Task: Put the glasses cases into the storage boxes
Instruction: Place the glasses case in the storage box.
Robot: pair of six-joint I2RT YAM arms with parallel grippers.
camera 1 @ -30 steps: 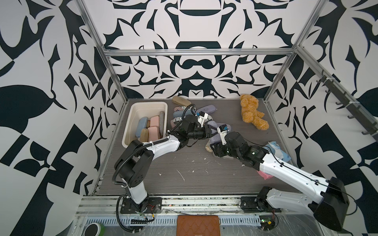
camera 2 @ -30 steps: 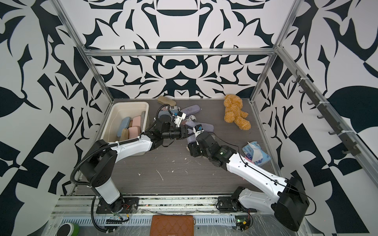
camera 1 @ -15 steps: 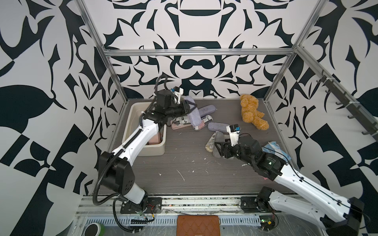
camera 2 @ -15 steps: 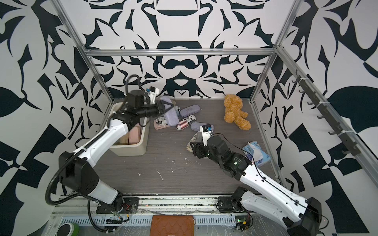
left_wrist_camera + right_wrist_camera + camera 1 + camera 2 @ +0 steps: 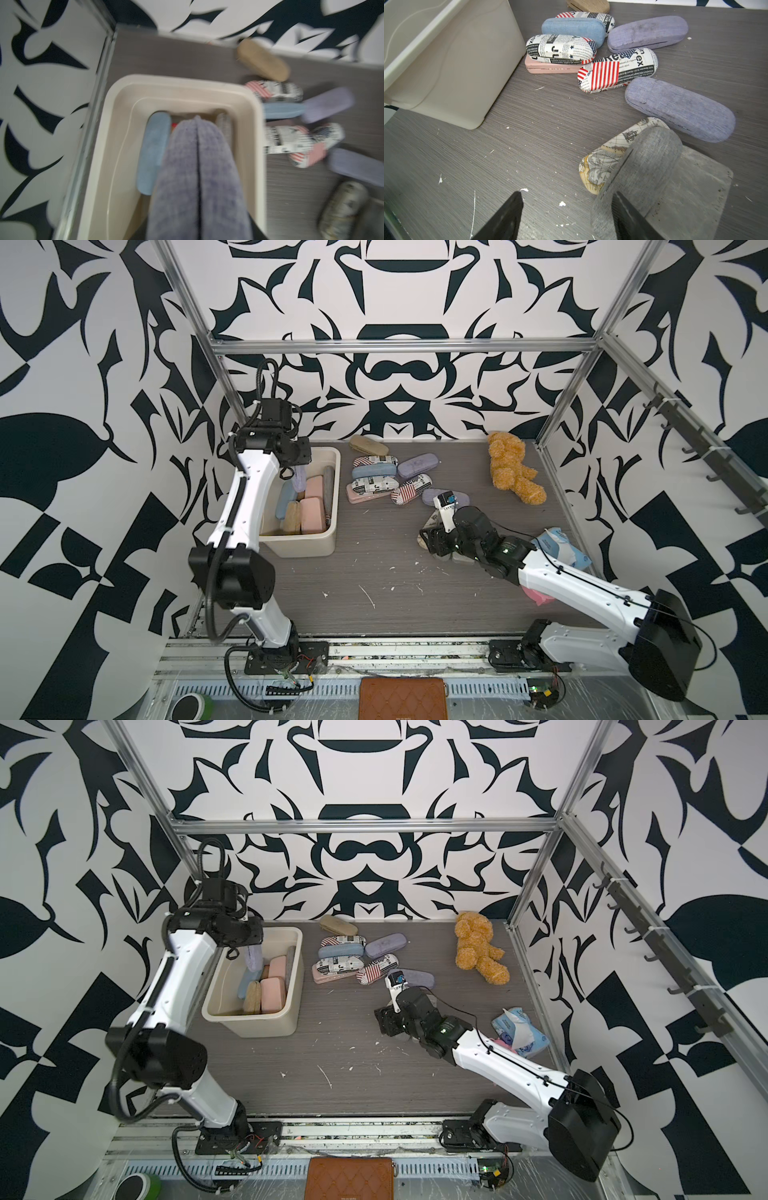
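My left gripper moves down into the storage box (image 5: 253, 1026) next and releases the lilac case in the gap (image 5: 232, 989) beside the blue case, as that gap lies below my gripper.
The cream storage box (image 5: 299, 546) (image 5: 253, 1026) stands at the left and holds several glasses cases: pink, blue and tan. My left gripper (image 5: 199, 228) is shut on a lilac case (image 5: 299, 484) (image 5: 197, 176), which hangs end-down over the box's far part. More cases lie in a pile right of the box: tan (image 5: 368, 444), blue (image 5: 571, 28), newspaper print (image 5: 560, 48), flag print (image 5: 616, 69), pink (image 5: 550, 67) and lilac (image 5: 648, 32). My right gripper (image 5: 566, 216) (image 5: 432, 537) is open low over the table. One of its fingers (image 5: 627, 218) lies against a grey case (image 5: 652, 158), beside a map-print case (image 5: 604, 162).
A tan teddy bear (image 5: 513, 472) lies at the back right. A blue-white packet (image 5: 561, 545) sits by the right wall. A flat grey piece (image 5: 695, 187) lies under the grey case. A brown quilted wallet (image 5: 401, 697) rests in front of the table.
My left arm took the lilac case from my right gripper and swung it left over the box. My right gripper stayed about where it was and opened wider.
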